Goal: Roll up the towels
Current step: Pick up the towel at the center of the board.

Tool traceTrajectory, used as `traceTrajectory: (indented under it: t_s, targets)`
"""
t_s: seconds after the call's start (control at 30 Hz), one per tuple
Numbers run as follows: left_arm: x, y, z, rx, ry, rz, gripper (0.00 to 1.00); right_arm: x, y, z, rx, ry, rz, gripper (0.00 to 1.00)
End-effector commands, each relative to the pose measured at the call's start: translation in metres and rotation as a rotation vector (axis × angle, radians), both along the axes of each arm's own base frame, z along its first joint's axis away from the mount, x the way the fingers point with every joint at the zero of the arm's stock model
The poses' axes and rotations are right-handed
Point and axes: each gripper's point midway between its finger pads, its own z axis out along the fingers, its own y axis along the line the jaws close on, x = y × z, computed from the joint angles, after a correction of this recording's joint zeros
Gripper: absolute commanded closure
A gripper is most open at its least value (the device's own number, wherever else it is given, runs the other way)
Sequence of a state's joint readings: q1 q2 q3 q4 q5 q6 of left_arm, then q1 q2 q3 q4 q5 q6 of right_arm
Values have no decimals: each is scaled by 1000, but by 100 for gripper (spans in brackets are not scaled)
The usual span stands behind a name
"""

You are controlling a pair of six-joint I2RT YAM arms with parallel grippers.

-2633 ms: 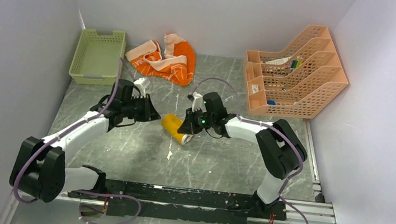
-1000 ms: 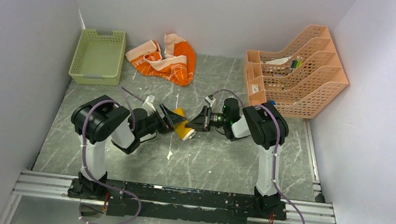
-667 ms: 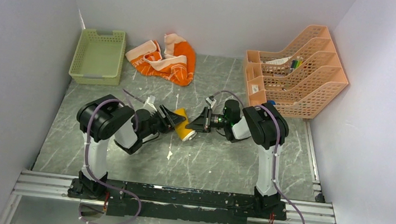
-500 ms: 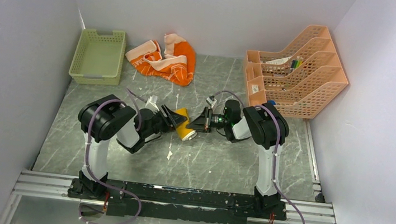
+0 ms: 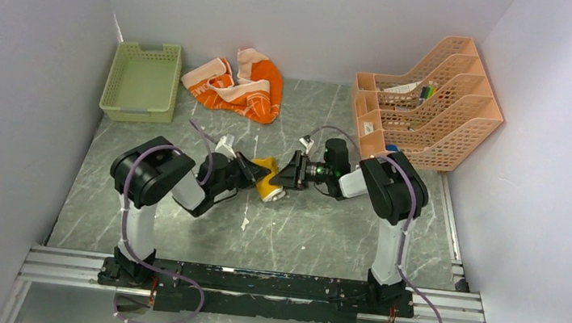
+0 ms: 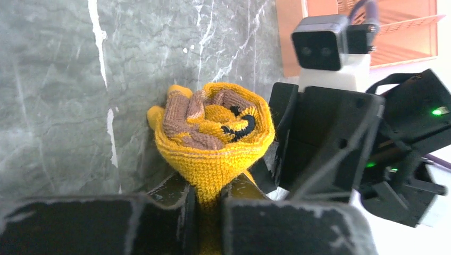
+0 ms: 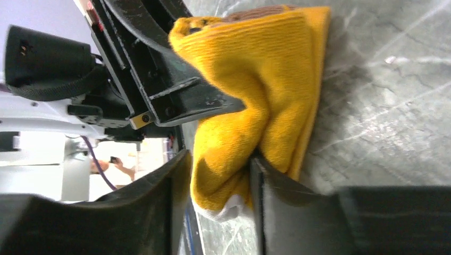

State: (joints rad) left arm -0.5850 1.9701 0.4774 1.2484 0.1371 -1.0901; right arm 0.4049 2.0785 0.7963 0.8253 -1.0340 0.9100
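Observation:
The green mesh basket (image 5: 141,80) is standing empty, so my left gripper will next move up, outward and to the left in the top view, over the basket, and let go of the towel roll.
The mustard-yellow towel (image 5: 268,181) is a short roll in mid-table, between the two grippers. My left gripper (image 5: 252,173) is shut on its left end. In the left wrist view the knit cloth (image 6: 213,138) is pinched to a narrow neck between my fingertips (image 6: 210,204). My right gripper (image 5: 287,177) faces it from the right. In the right wrist view its jaws stand parted around the roll's other end (image 7: 255,95), with a gap beside the left finger (image 7: 159,207). The orange towel (image 5: 238,87) lies crumpled at the back, apart from both grippers.
A green mesh basket (image 5: 141,80) stands at the back left against the wall. A peach file rack (image 5: 427,104) holding small items stands at the back right. White walls close in the left, back and right sides.
My left gripper has closed on the yellow roll's left end. My right gripper's jaws, shut on the other end before, have parted. Both arms stay close together at mid-table.

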Motion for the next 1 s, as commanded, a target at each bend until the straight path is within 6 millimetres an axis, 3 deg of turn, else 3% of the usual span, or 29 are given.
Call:
traceTrajectory:
  t_s: [0.0, 0.07, 0.17, 0.27, 0.4, 0.43, 0.5, 0.6, 0.67, 0.73, 0.83, 0.97]
  targets:
    - [24, 3, 21, 116, -82, 19, 93, 0, -9, 7, -134, -104, 13, 48]
    - [32, 6, 30, 194, -90, 15, 93, 8, -14, 24, -158, -169, -20, 39]
    - [43, 21, 47, 323, -103, 39, 93, 21, -26, 61, -144, -265, -95, 35]
    - [56, 44, 74, 419, -121, 55, 93, 31, -45, 91, -144, -337, -184, 32]
    - [73, 84, 114, 542, -116, 70, 93, 36, -68, 113, -200, -416, -264, 30]
    - [72, 97, 116, 591, -77, 70, 93, 35, -72, 117, -215, -435, -277, 29]
    - [81, 122, 140, 649, -72, 89, 93, 32, -77, 123, -235, -464, -289, 29]
    - [101, 175, 169, 732, -33, 146, 93, 22, -79, 128, -225, -474, -282, 28]
    - [123, 211, 199, 811, -67, 181, 93, 13, -77, 129, -195, -463, -268, 28]
    - [144, 242, 212, 851, -92, 182, 93, 1, -75, 124, -169, -440, -251, 28]
    - [182, 290, 218, 919, -122, 207, 93, -16, -72, 118, -153, -420, -224, 28]
    - [248, 349, 218, 995, -180, 239, 93, -40, -63, 114, -156, -409, -169, 29]
